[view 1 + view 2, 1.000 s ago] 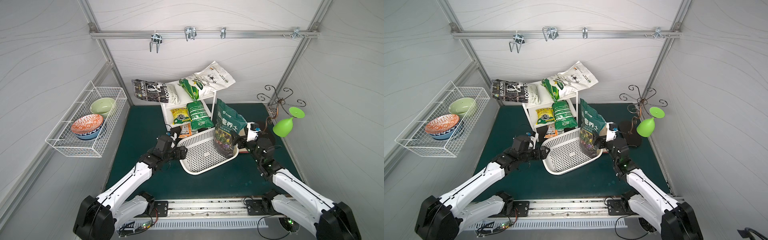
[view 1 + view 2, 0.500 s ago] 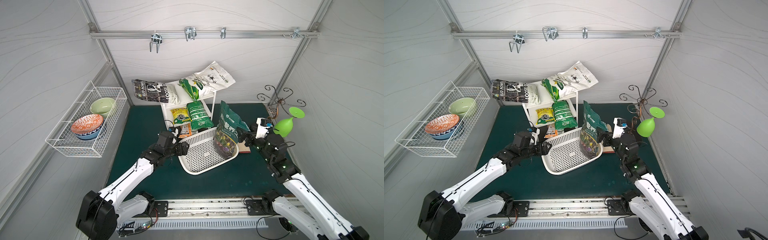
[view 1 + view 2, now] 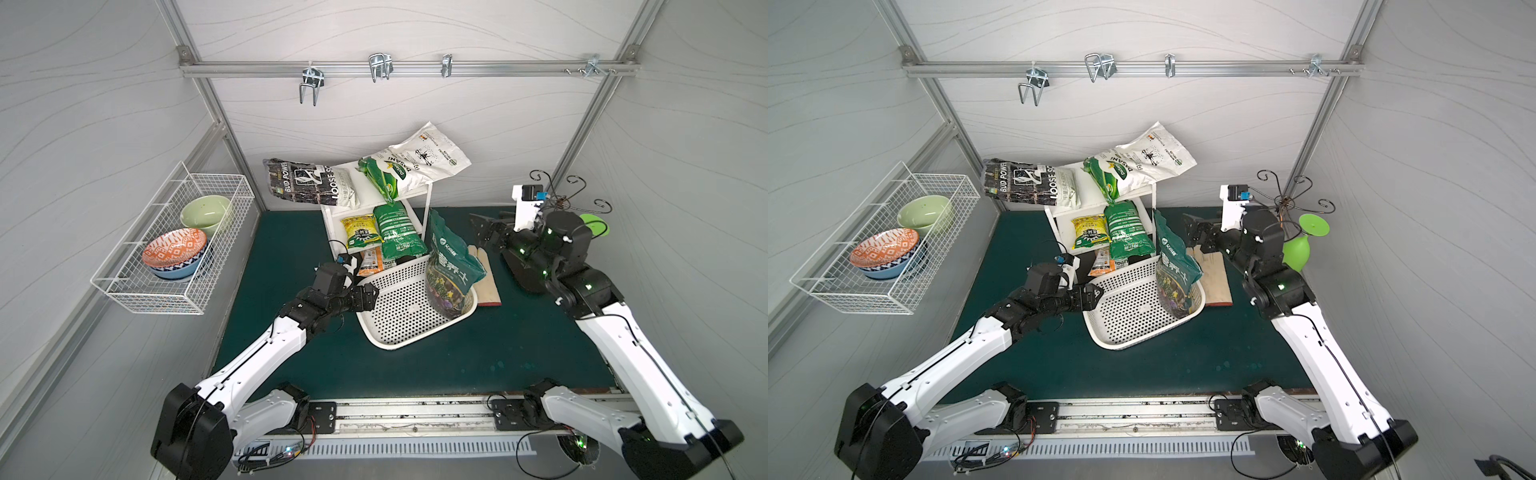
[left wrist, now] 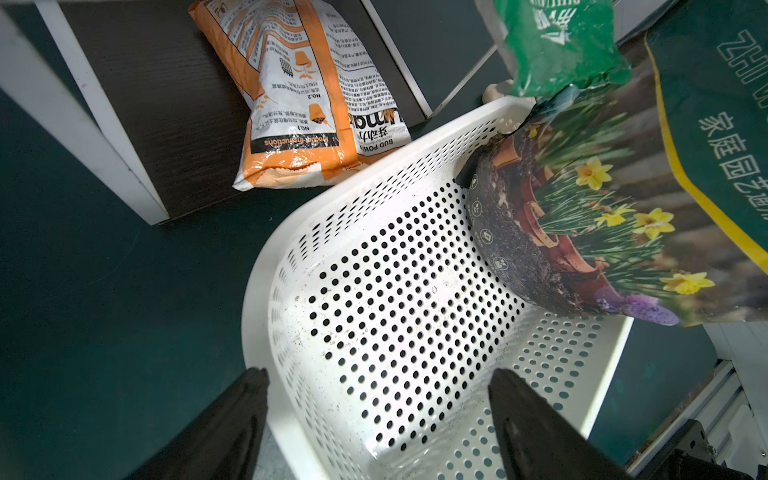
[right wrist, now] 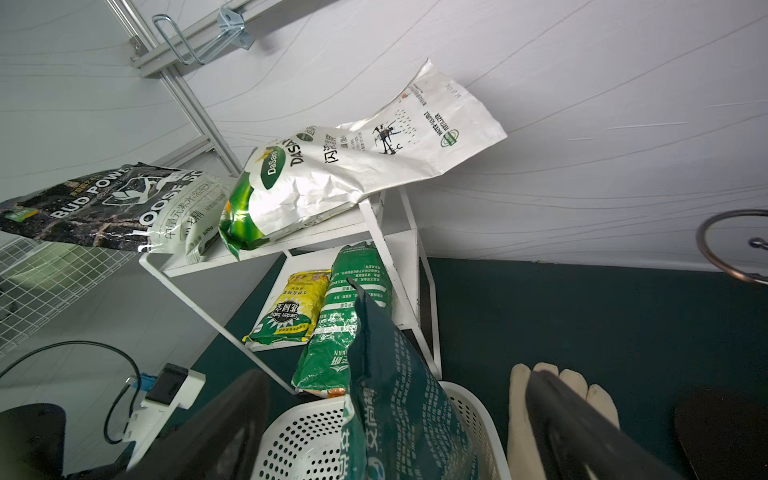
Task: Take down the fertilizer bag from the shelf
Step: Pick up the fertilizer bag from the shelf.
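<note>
The right gripper next rises and turns to close on the near corner [image 3: 463, 163] [image 5: 495, 131] of the white-green bag's loose end, since that end juts out past the shelf's top level.
The white tiered shelf [image 3: 366, 198] [image 3: 1090, 195] [image 5: 291, 245] stands at the back with several bags on its tiers. A dark green fertilizer bag [image 3: 451, 266] [image 3: 1177, 270] [image 4: 623, 199] [image 5: 399, 399] stands upright in the white perforated basket [image 3: 390, 340] [image 3: 1117, 343] [image 4: 266, 291], leaning on its right wall. My right gripper [image 3: 478, 228] [image 3: 1192, 232] [image 5: 395, 374] hangs open, raised to the right of the bag's top and apart from it. My left gripper [image 3: 374, 295] [image 3: 1098, 293] [image 4: 378, 374] is open, its fingers straddling the basket's left rim.
A black bag [image 3: 309, 189] and a white-green bag [image 3: 411, 166] overhang the top tier. Yellow [image 3: 361, 232] and green [image 3: 397, 232] bags sit below, an orange one [image 4: 299, 95] at the bottom. Wire basket with bowls [image 3: 166, 249] on the left wall. Gloves [image 3: 486, 278] and hook stand [image 3: 557, 199] lie right.
My right arm has lifted away from the dark green bag, which stays standing in the basket. My left gripper has edged right onto the basket's rim.
</note>
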{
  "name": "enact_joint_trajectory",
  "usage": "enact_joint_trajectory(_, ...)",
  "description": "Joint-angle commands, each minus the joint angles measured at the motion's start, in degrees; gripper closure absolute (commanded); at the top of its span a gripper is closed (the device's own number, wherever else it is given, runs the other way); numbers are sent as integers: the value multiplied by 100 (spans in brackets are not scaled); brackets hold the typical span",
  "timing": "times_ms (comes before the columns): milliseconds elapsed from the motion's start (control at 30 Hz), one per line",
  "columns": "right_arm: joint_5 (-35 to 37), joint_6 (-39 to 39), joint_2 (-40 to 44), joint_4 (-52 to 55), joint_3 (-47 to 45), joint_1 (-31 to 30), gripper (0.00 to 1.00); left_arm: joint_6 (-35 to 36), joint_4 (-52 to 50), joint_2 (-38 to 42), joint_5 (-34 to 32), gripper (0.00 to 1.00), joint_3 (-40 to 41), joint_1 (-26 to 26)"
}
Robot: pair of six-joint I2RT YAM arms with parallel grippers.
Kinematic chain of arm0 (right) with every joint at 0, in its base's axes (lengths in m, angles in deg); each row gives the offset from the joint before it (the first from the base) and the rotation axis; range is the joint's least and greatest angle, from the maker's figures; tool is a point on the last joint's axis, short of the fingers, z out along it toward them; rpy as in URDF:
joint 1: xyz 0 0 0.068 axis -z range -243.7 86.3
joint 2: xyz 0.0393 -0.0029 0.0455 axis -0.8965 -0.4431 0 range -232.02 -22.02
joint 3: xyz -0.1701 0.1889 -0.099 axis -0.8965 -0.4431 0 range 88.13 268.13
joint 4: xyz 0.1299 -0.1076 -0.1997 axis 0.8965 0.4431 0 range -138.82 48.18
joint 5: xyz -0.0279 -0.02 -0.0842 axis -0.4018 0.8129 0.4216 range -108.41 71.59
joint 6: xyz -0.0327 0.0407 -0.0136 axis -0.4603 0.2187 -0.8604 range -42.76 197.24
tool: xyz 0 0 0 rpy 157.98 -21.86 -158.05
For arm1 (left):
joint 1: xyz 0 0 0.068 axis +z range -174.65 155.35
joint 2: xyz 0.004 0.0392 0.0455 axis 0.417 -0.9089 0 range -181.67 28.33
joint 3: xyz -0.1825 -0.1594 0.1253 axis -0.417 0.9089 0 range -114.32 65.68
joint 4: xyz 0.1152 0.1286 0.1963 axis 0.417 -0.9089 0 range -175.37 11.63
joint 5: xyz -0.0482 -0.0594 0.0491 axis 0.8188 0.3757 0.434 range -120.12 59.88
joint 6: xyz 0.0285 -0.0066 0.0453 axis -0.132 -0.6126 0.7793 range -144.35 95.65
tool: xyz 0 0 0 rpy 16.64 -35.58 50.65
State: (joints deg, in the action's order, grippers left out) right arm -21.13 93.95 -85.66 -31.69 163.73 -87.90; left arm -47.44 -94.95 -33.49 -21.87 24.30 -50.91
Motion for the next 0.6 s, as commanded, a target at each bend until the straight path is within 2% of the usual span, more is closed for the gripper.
enact_joint_trajectory(0,-719,608,-657,321,764,360,1,149,208,96,137,13,-146,-10)
enact_joint_trajectory(100,-1543,1486,-1432,361,1411,800,1,258,275,100,266,13,-141,-11)
enact_joint_trajectory(233,-2671,2700,-2172,-728,1593,1202,1,280,408,100,418,13,-85,-4)
enact_joint_trajectory(333,-3026,3402,-2605,-1367,1679,1353,1,373,437,133,412,12,-37,-10)
enact_joint_trajectory(567,-3349,4196,-3480,-2325,2187,1388,1,530,858,153,514,12,237,-9)
